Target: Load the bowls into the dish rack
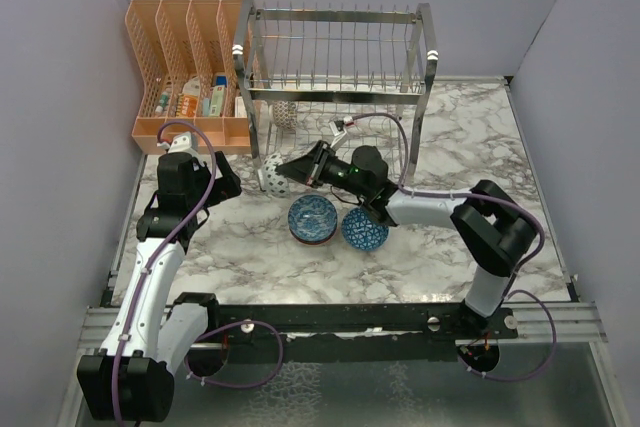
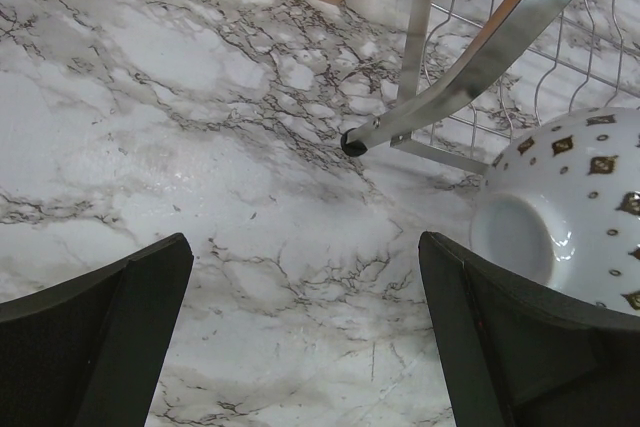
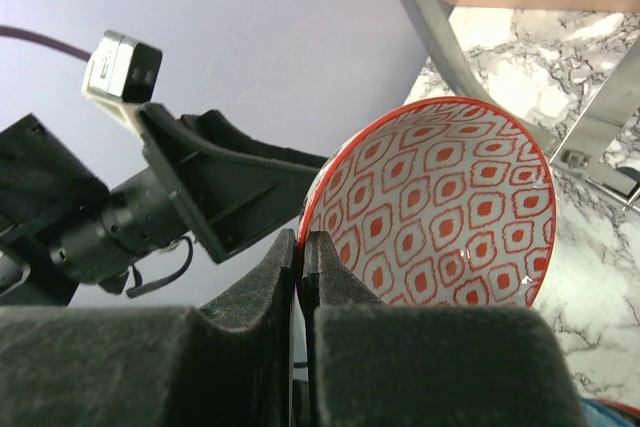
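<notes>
My right gripper moves outward under the dish rack's upper shelf next and releases the held bowl there. The rack's lower shelf has empty room beside the standing bowl.
My right gripper [image 1: 287, 171] is shut on the rim of a bowl [image 1: 270, 175], white and dotted outside, held on edge above the table by the front left post of the chrome dish rack [image 1: 340, 57]. In the right wrist view the gripper [image 3: 300, 245] pinches the red rim and the bowl's [image 3: 450, 207] red-patterned inside shows. My left gripper [image 1: 226, 183] is open and empty just left of this bowl. In the left wrist view the gripper [image 2: 305, 337] is over bare marble, the bowl [image 2: 570, 207] past its right finger. Two blue-inside bowls [image 1: 312, 217] [image 1: 364, 229] sit upright on the table. Another bowl [image 1: 285, 114] stands in the rack's lower tier.
An orange mesh organiser [image 1: 185, 67] with small bottles stands left of the rack, with a narrow gap between them. The rack's post foot [image 2: 352, 144] rests on the marble table [image 1: 480, 147] close to the left gripper. Grey walls close in on both sides.
</notes>
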Available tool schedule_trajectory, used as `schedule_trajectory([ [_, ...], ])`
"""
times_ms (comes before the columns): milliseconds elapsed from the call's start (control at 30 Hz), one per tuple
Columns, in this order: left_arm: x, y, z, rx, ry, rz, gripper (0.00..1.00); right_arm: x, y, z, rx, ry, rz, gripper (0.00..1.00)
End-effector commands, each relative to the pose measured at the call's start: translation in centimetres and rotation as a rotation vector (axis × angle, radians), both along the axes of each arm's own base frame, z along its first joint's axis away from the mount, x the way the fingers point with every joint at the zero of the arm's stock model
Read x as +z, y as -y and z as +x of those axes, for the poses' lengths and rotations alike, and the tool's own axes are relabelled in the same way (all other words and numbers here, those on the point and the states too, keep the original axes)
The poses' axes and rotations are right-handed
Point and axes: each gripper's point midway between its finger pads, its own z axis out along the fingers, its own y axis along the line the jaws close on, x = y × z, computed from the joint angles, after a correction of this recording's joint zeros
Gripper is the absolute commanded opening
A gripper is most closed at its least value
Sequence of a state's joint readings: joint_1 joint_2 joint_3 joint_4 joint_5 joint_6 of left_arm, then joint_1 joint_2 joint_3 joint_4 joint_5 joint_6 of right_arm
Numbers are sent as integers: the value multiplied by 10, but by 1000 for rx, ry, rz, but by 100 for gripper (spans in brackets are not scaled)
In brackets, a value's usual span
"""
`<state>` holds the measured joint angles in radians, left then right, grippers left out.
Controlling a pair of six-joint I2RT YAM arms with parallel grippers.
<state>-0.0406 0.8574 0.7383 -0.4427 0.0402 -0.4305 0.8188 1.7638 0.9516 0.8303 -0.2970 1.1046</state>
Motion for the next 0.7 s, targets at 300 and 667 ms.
schedule_trajectory([
  [300,11,5,3,-29,35,3,99,64,6,74,-104,82,194,1],
  [667,6,4,4,-23,18,8,99,55,29,134,-198,166,240,1],
])
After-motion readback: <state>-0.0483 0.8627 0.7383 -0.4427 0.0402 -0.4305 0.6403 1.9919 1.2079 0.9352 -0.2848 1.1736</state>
